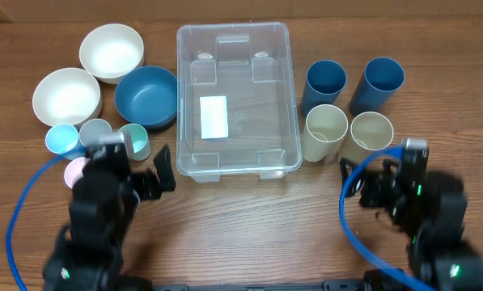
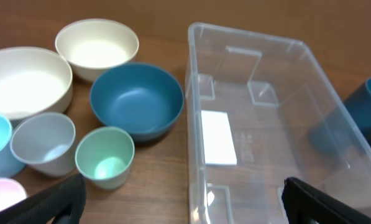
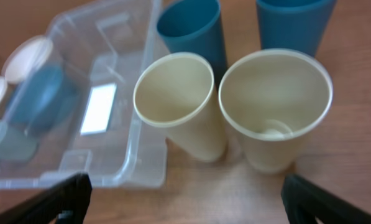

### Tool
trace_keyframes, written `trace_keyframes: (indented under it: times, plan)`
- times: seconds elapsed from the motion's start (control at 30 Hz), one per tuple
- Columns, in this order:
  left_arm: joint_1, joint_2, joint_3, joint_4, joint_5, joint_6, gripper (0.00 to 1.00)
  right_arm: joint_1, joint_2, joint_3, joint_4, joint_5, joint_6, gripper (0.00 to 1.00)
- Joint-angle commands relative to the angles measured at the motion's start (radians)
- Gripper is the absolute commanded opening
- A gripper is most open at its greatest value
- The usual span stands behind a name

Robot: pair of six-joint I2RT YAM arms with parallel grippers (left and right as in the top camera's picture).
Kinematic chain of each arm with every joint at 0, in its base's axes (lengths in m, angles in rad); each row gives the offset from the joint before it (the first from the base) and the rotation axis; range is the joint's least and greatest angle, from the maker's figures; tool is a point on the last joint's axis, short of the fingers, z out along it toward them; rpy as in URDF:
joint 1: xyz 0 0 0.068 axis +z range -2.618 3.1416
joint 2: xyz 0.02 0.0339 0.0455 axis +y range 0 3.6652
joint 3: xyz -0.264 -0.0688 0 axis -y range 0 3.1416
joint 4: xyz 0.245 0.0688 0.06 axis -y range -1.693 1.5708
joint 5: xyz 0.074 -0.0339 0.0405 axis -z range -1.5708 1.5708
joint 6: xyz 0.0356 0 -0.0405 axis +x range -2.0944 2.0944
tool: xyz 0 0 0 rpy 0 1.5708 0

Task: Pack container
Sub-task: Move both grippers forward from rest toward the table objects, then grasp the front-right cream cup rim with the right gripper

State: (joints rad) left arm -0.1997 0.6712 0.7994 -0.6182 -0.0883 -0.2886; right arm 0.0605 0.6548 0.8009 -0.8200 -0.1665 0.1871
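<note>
I will swing my right gripper outward next, turning onto the free-side of the cream cup farther from the container, as the other cup crowds its opposite side.
The container (image 1: pixel 179 97) is a clear rectangular bin in the middle of the table, holding nothing but a white label (image 1: pixel 214 115) on its base. My left gripper (image 1: pixel 154 174) is open near its front left corner, apart from it. In the left wrist view the left gripper (image 2: pixel 182 193) has its jaws spread with nothing between them. My right gripper (image 1: pixel 369 184) is open in front of two cream cups. In the right wrist view the right gripper (image 3: pixel 185 190) faces those cream cups (image 3: pixel 179 102) (image 3: pixel 275 106), gripping nothing.
Left of the bin stand two cream bowls (image 1: pixel 112 52) (image 1: pixel 66 95), a blue bowl (image 1: pixel 148 97) and small light-blue (image 1: pixel 61 139), grey (image 1: pixel 95 132), green (image 1: pixel 134 139) and pink (image 1: pixel 76 171) cups. Right of it stand two tall blue cups (image 1: pixel 326 83) (image 1: pixel 379 81).
</note>
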Motion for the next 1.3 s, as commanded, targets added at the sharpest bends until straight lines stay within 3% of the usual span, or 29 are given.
trace_keyframes:
  times: [0.0,0.2,0.3,0.57,0.7,1.03,1.17,1.27]
  plan:
    - [-0.002,0.194,0.263,-0.116,-0.024,0.035,1.00,-0.011,0.230,0.263,-0.078,0.036,-0.002,1.00]
    - [-0.002,0.428,0.552,-0.286,-0.023,0.083,1.00,-0.069,0.534,0.671,-0.284,0.034,-0.005,1.00]
    - [-0.002,0.492,0.613,-0.335,-0.023,0.084,1.00,-0.109,0.615,0.769,-0.345,0.009,-0.005,1.00]
    - [-0.003,0.565,0.612,-0.367,-0.023,0.083,1.00,-0.256,0.756,0.768,-0.494,0.016,-0.004,0.98]
    - [-0.003,0.597,0.611,-0.377,-0.023,0.083,1.00,-0.301,0.888,0.768,-0.564,-0.024,-0.005,0.80]
    - [-0.003,0.689,0.612,-0.399,-0.015,0.082,1.00,-0.300,0.958,0.753,-0.561,-0.026,-0.001,0.79]
    - [-0.003,0.718,0.611,-0.403,-0.015,0.083,1.00,-0.300,0.959,0.681,-0.508,-0.038,0.000,0.57]
    - [-0.003,0.722,0.611,-0.402,-0.015,0.082,1.00,-0.300,0.959,0.638,-0.470,-0.041,0.012,0.54]
